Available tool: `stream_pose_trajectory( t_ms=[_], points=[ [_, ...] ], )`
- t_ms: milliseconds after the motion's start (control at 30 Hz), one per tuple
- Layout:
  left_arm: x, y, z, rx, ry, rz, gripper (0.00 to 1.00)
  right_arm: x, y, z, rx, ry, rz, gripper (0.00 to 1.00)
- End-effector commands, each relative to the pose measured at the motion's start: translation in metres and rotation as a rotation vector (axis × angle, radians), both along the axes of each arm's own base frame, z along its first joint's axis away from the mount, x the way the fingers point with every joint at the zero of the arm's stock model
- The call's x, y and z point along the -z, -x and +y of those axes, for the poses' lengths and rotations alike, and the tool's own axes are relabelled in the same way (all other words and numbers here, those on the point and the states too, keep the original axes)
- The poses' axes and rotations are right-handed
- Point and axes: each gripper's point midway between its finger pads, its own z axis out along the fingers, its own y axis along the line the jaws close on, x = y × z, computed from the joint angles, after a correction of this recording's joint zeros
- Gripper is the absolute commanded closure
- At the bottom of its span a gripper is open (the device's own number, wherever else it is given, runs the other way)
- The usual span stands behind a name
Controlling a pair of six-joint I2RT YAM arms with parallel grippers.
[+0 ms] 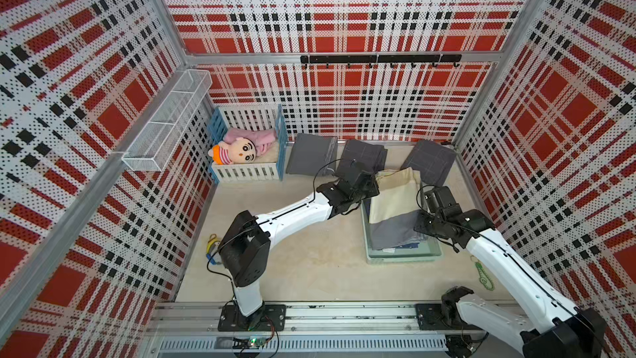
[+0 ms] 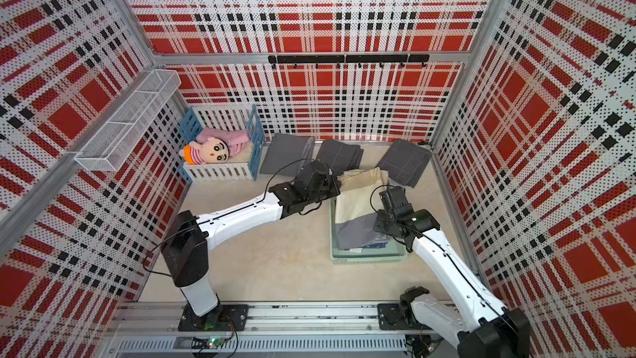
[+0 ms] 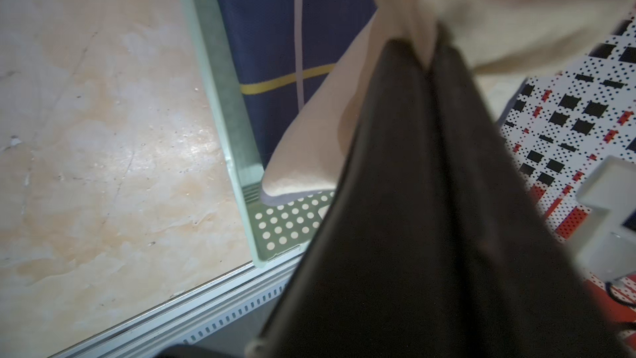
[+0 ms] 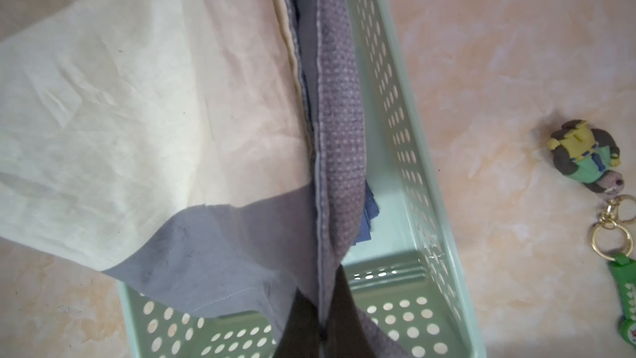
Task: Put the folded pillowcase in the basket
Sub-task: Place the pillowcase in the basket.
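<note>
The pillowcase's grey edge still hangs high, and the basket's open near end [image 1: 427,247] [image 4: 391,245] is below my right gripper. My right gripper will next go down inside the basket's perforated side to let go of the grey edge.
The folded pillowcase [image 1: 392,198] [image 2: 358,198], cream with a grey band, hangs stretched between both grippers over the pale mint-green basket [image 1: 402,258] [image 2: 366,257]. My left gripper [image 1: 374,181] [image 3: 430,48] is shut on its cream far corner. My right gripper [image 1: 419,223] [image 4: 321,304] is shut on the grey edge, just above the basket's perforated wall [image 4: 395,98]. The near corner [image 3: 303,167] hangs free just inside the basket's end wall [image 3: 285,225]. Navy cloth [image 3: 268,29] lies inside, under the pillowcase.
Three folded grey cloths [image 1: 311,158] [image 1: 364,156] [image 1: 432,161] lie along the back wall. A white-and-blue crib [image 1: 247,170] with a doll stands back left, under a white wire rack [image 1: 165,122]. Keychains [image 1: 213,246] lie by the right arm [image 1: 483,273] [image 4: 585,156] and the left arm's base.
</note>
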Motion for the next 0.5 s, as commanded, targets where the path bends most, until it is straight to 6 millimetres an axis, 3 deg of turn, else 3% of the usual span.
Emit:
stream_pose_trajectory(
  t_ms=[0, 233, 467],
  points=[
    [0.02, -0.006, -0.013, 0.02, -0.013, 0.018, 1.0, 0.009, -0.006, -0.004, 0.001, 0.003, -0.008, 1.0],
    [0.069, -0.022, -0.001, -0.01, -0.08, 0.084, 1.0, 0.033, -0.016, -0.01, 0.006, 0.018, 0.027, 1.0],
    [0.084, -0.041, 0.01, -0.032, -0.108, 0.08, 1.0, 0.048, -0.016, -0.009, 0.013, 0.01, 0.047, 1.0]
  ],
)
